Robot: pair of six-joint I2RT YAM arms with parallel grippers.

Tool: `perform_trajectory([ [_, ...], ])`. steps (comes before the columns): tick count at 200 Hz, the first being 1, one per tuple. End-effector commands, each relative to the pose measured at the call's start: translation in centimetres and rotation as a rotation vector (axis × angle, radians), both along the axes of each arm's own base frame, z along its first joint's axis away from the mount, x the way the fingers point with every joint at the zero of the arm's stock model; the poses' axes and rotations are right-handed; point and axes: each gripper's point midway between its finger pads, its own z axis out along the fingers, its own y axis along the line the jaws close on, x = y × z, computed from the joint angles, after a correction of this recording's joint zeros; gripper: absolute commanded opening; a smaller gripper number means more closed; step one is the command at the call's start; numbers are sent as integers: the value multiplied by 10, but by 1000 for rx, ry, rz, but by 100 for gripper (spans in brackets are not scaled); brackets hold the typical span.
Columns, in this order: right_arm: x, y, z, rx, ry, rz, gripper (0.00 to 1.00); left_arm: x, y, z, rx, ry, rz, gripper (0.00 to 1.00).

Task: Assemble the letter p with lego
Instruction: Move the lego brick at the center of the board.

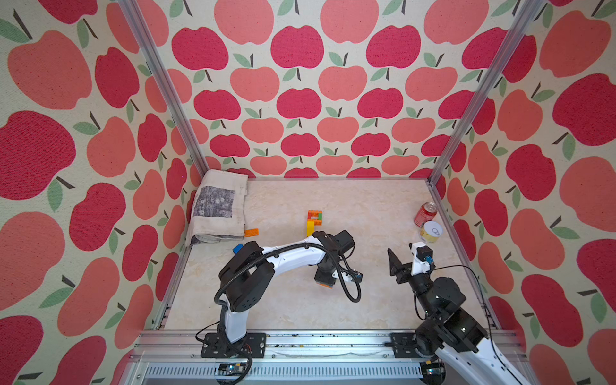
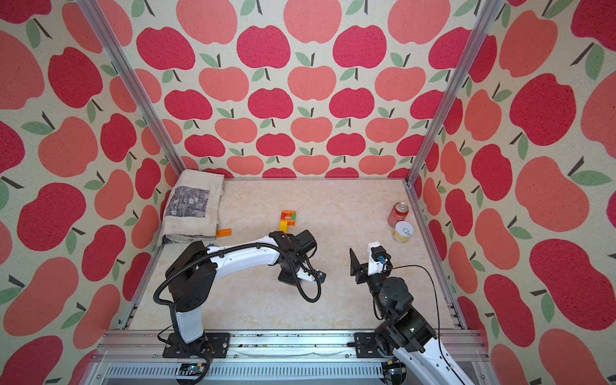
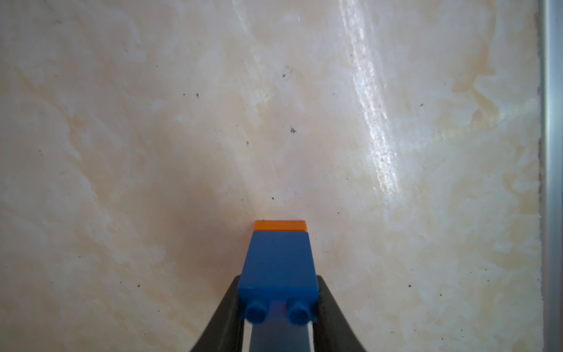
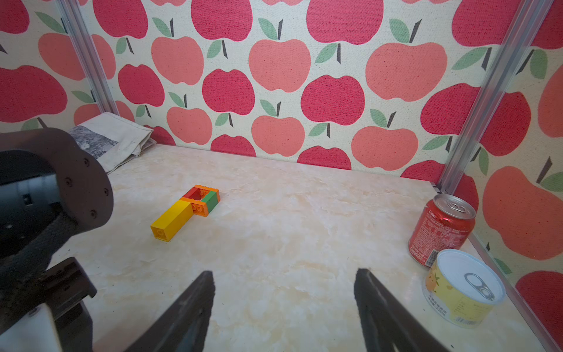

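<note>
The left gripper moves outward with a small turn next and releases the blue brick on the tabletop short of the yellow stem, since the table there lies bare.
A joined lego shape lies flat mid-table: a yellow stem below a small square loop of orange, red and green bricks. My left gripper points down at the table in front of it, shut on a blue brick with an orange brick stuck on its far end. My right gripper hovers open and empty at the right. A loose orange brick lies by the cloth. A loose blue brick peeks out behind the left arm.
A folded printed cloth fills the back left corner. A red soda can and a yellow tin stand by the right wall. Metal frame posts and apple-patterned walls enclose the marble table.
</note>
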Motion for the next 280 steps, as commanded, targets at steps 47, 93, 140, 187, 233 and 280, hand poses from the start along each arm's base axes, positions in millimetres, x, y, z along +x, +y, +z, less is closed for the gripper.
perform_trajectory([
  [47, -1, -2, 6, 41, -21, -4, 76, -13, 36, -54, 200, 112, 55, 28],
  [93, -1, -4, 6, 43, -22, -11, 76, 20, 11, -36, 104, 78, 233, 31],
  [140, -1, -4, 6, 45, -23, -12, 76, 31, 10, -39, 145, 76, 322, 35],
  [187, 0, -2, 5, 43, -20, -6, 77, 55, 4, -27, 135, -39, 435, 45],
  [233, 1, -1, 2, 35, -12, -5, 77, 61, -19, 8, 2, -73, 478, 57],
  [280, 0, -1, 4, 39, -14, -3, 77, 50, -22, 47, -125, -44, 499, 69],
])
